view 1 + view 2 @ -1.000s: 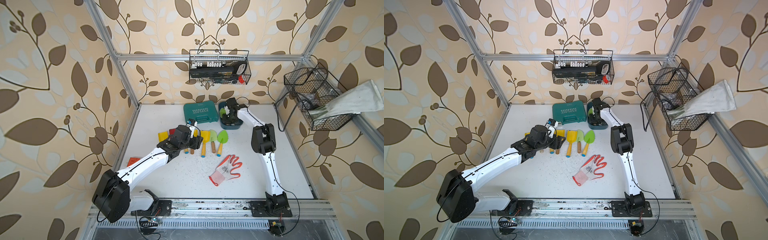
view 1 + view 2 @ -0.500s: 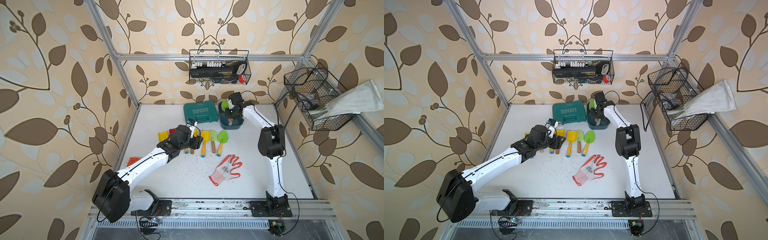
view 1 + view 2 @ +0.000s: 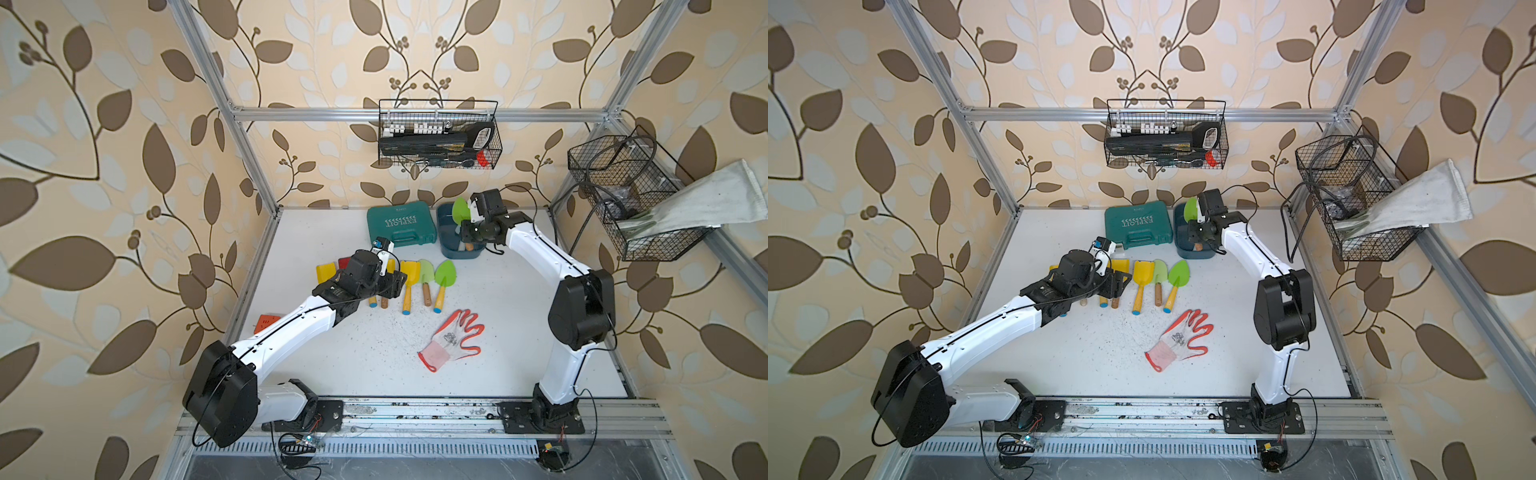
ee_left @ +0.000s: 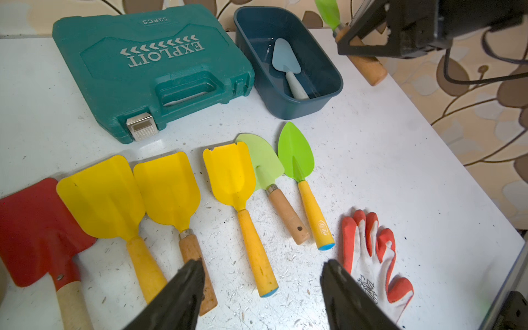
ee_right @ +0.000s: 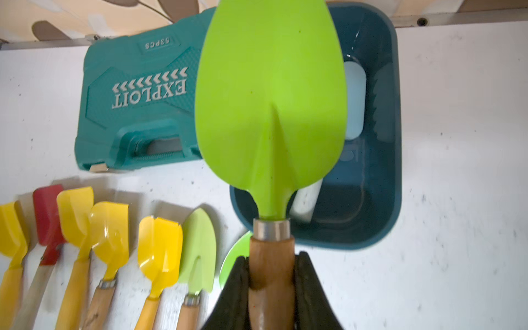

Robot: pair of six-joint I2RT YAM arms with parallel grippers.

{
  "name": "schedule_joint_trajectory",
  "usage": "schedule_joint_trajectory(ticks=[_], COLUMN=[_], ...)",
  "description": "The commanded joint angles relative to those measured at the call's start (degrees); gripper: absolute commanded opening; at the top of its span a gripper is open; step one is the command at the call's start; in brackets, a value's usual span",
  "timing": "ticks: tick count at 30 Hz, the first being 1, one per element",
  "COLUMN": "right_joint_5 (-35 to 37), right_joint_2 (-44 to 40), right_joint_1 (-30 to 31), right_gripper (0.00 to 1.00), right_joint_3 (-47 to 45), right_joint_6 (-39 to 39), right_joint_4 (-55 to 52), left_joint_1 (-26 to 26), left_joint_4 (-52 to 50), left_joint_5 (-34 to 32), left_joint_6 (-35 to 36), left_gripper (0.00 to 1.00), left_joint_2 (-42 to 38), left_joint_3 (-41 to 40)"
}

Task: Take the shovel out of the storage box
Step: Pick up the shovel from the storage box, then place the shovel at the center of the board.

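The tabletop beside the yellow-handled green shovel is bare, so my right gripper needs to move back past the storage box's rim (image 4: pixel 328 94) next, then down there, and release the handle.
The shovel (image 5: pixel 271 100), bright green blade on a wooden handle, hangs in the air with my right gripper (image 5: pixel 271 260) shut on its handle. In both top views the green blade (image 3: pixel 460 210) (image 3: pixel 1191 210) rises over the back of the storage box (image 3: pixel 453 249) (image 3: pixel 1183 251), a dark blue tub at the back of the table. In the left wrist view the shovel's handle (image 4: pixel 368 68) is well above the storage box's rim (image 4: pixel 328 94). A pale blue trowel (image 4: pixel 285 65) lies inside the box. My left gripper (image 4: pixel 263 268) is open over the row of shovels, holding nothing.
A teal EXPLOIT case (image 3: pixel 401 224) lies left of the box. Several yellow, green and red shovels (image 3: pixel 409 274) lie in a row mid-table. An orange and white glove (image 3: pixel 455 338) lies in front of them. Black wire baskets hang on the back wall (image 3: pixel 438 137) and the right wall (image 3: pixel 623 195).
My right gripper has risen out of the storage box with the green shovel in it, and the arm's elbow has swung to the right. The left arm has not moved.
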Motion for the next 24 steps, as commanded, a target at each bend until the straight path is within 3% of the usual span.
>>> schedule_joint_trajectory(ticks=[1,12,24], right_joint_5=[0.6,-0.8,-4.1], right_joint_2=[-8.4,-29.1,-30.4], right_joint_1=[1.5,5.4,5.9], right_gripper=[0.03,0.06,0.1], right_joint_3=[-5.6,-24.5,-35.1], right_joint_6=[3.0,6.8,6.6], right_joint_4=[1.3,2.3,1.2], left_joint_1=[-0.3,-0.3,-0.4], left_joint_4=[0.2,2.1,0.9], left_joint_5=[1.9,5.2,3.1], left_joint_6=[-1.2,-0.9,-0.6], left_gripper=[0.7,0.71,0.71], left_joint_2=[-2.3,-1.3,-0.4], left_joint_3=[1.0,0.9,1.2])
